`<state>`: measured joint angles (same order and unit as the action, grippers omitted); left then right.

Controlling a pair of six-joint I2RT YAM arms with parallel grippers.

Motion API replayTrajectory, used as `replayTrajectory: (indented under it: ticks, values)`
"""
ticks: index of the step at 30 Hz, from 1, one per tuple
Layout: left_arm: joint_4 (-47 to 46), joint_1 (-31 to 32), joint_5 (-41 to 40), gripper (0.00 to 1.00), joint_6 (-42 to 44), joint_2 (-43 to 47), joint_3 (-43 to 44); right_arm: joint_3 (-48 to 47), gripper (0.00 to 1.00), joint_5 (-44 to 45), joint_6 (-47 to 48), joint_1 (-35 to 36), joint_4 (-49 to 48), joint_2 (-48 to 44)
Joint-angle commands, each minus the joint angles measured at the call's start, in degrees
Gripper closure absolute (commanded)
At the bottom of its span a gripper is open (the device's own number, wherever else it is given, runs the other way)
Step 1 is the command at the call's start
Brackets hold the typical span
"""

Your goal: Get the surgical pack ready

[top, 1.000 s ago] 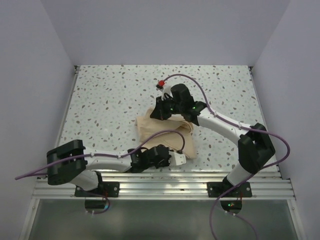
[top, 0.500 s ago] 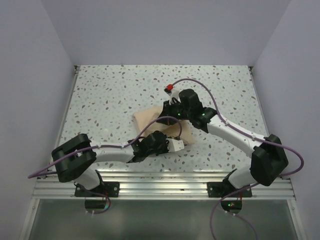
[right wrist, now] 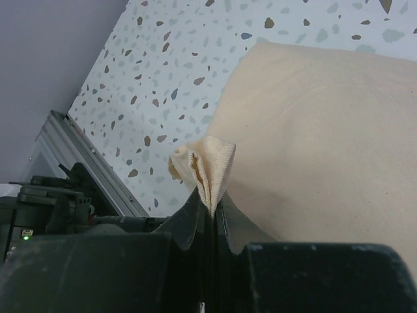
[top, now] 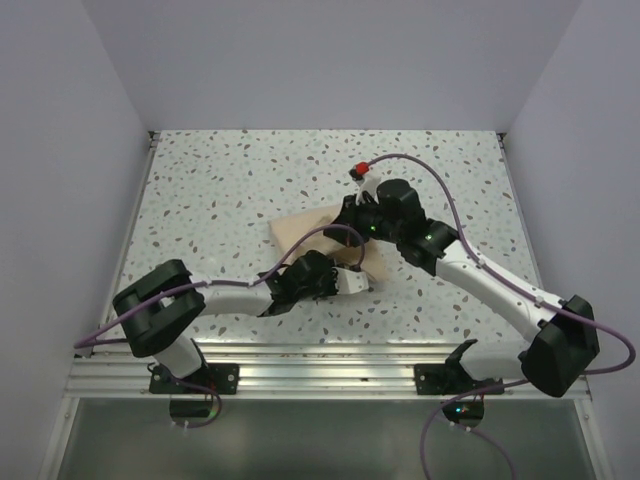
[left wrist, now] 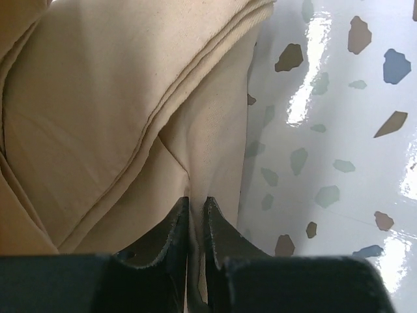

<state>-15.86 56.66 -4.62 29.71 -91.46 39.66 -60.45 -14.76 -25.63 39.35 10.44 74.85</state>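
The pinched flap in my left gripper moves a little outward next and gets released still at the near side of the bundle, since there is free room beyond the bundle to shift it outward.
The beige cloth bundle (top: 300, 232) lies folded on the speckled table near the middle. My left gripper (top: 352, 282) is at the bundle's near right edge and is shut on a thin flap of the cloth (left wrist: 215, 130), pinched between the tips (left wrist: 196, 203). My right gripper (top: 348, 228) is over the bundle's far right part and is shut on a bunched, ribbed corner of the cloth (right wrist: 205, 166), which sticks up out of the jaws (right wrist: 213, 207). The steel tray, the instruments and the gauze packets are out of view.
The speckled table (top: 220, 190) has grey walls on three sides. An aluminium rail (top: 330, 372) runs along its near edge and shows in the right wrist view (right wrist: 71, 150). Purple cables loop over both arms.
Both grippers kept hold of the cloth. The left gripper moved away from the near edge. The right gripper moved to the right. The bundle shifted farther from the rail.
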Motion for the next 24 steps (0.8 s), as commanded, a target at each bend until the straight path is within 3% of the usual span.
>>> replayTrajectory:
  ticks: [1,24]
  values:
    - [0.74,-2.17,-0.83,1.00,2.01,-2.93,1.47,-0.29,1.00,0.96,-2.94,0.20,-0.42,-4.00]
    - [6.54,-10.78,6.38,1.00,3.07,-8.99,10.52,-1.69,1.00,2.37,-6.01,0.28,3.89,-7.79]
